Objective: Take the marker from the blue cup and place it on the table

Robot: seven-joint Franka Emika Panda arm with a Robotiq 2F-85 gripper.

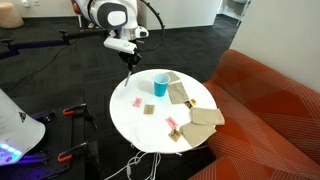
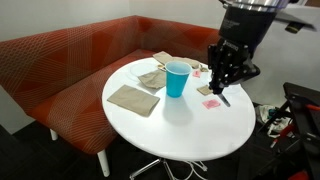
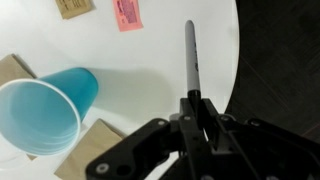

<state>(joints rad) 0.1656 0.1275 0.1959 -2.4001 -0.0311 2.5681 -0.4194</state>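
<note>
The marker still hangs near the table edge, so my gripper will next go down and toward the blue cup (image 1: 160, 84), over the bare tabletop beside it, to let go of the marker.
My gripper (image 3: 196, 100) is shut on the black end of the marker (image 3: 191, 55), a slim light grey stick that points away from the jaws over the round white table (image 3: 160, 45). In both exterior views the gripper (image 1: 128, 62) (image 2: 224, 82) holds the marker (image 1: 128, 78) (image 2: 223, 96) tip down, a little above the tabletop (image 1: 150, 125) (image 2: 185, 120) and beside the blue cup (image 1: 160, 84) (image 2: 176, 78). The cup (image 3: 45, 110) stands upright and looks empty in the wrist view.
Brown paper pieces (image 1: 200, 118) (image 2: 133, 98) and small pink pieces (image 1: 138, 101) (image 2: 211, 102) (image 3: 128, 13) lie on the table. An orange-red sofa (image 1: 270, 100) (image 2: 60, 70) curves round one side. The table edge (image 3: 236, 60) is near the marker.
</note>
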